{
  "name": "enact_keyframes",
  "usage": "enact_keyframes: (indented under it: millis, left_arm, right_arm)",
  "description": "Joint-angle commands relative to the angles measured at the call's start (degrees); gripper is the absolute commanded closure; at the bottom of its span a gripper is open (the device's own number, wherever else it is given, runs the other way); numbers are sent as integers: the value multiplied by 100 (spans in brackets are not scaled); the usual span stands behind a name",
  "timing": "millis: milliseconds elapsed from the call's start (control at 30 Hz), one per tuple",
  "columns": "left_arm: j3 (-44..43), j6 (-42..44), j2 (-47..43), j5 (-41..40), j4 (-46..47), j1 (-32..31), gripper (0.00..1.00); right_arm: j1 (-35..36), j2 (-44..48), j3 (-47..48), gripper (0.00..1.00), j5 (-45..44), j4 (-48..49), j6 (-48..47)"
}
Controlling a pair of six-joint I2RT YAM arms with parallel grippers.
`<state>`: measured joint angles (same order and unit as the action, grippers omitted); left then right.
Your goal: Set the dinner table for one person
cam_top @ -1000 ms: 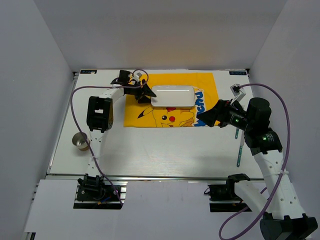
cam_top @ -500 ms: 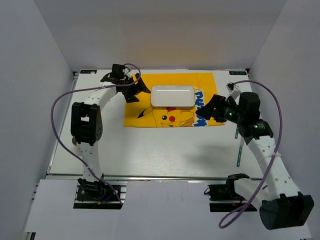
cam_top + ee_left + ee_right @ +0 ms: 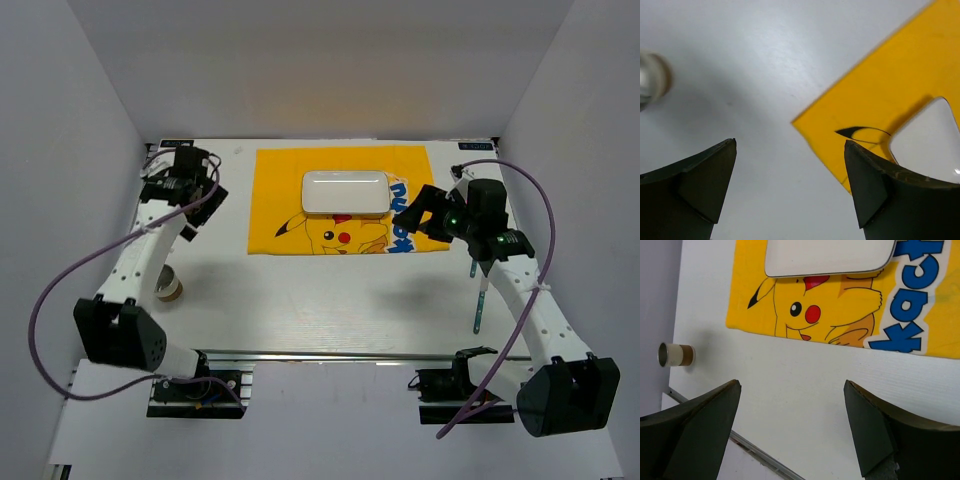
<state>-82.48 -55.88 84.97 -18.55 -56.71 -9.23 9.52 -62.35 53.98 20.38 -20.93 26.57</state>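
My left gripper draws back next and lowers its open fingers over the metal rim (image 3: 164, 275), since the cup stands below the gripper and back toward my base.
The white dinner table (image 3: 330, 300) bears a yellow Pikachu-print mat (image 3: 280, 190) with a white rounded-rectangle plate (image 3: 345, 193) on its far half. My left gripper (image 3: 200, 205) is open and empty above bare table left of the mat. Its wrist view (image 3: 790, 142) shows the mat's corner (image 3: 850, 100) and the plate's edge (image 3: 930, 140). My right gripper (image 3: 410, 212) is open and empty above the mat's right edge. In its wrist view (image 3: 792, 382) it is over bare table, with the mat (image 3: 840, 325) and plate (image 3: 830, 255) beyond.
A small metal cup with a brown band (image 3: 168, 290) lies at the table's left, also in the right wrist view (image 3: 675, 354) and blurred in the left wrist view (image 3: 651, 80). A slender teal utensil (image 3: 478, 300) lies at the right. A metal rail (image 3: 350, 352) runs along the near edge.
My left arm has swung left, from the plate's left end to over bare table, and uncovered the cup. My right gripper has shifted slightly towards the mat.
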Motion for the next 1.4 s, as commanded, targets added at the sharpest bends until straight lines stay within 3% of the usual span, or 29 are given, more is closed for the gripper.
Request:
enact_keyframes:
  millis: [0, 167, 367, 500, 900, 1133, 1167, 1267, 1300, 1367]
  left_arm:
    - [512, -1055, -630, -1282, -1130, 176, 2]
    - [855, -2075, -1410, -2230, -2326, 475, 2]
    - [1609, -2392, -2027, -2645, -2293, 598, 2]
    - [2323, -2559, -2274, -2664, -1678, 791, 2]
    - [3711, -2648, -1870, -2365, 184, 1380, 2]
    - [4126, -2490, -1353, -2101, 967, 1609, 11]
    - [4134, -2463, -1308, -2083, 1012, 1670, 15]
    - [4012, -2262, -1263, -1986, 1092, 1671, 67]
    - [3950, -2174, -1272, -1969, 1074, 1671, 95]
    - [3608, -1867, -1228, -2013, 943, 1671, 100]
  right_arm:
    - [41, 12, -106, 11, 290, 553, 24]
    - [190, -163, -229, 11, 738, 730, -2]
    - [410, -392, -361, 11, 1160, 1134, 120]
    - [612, -480, -484, 11, 1521, 1477, 182]
    - [1052, -647, -432, 11, 1618, 1530, 42]
    - [1184, -823, -353, 11, 1478, 1557, -2]
    - [1201, -832, -335, 11, 1451, 1539, 6]
    - [1263, -928, -178, 11, 1276, 1487, -37]
    - [1298, -989, -107, 11, 1223, 1408, -64]
    - [1429, -1069, 77, 11, 986, 1320, -152]
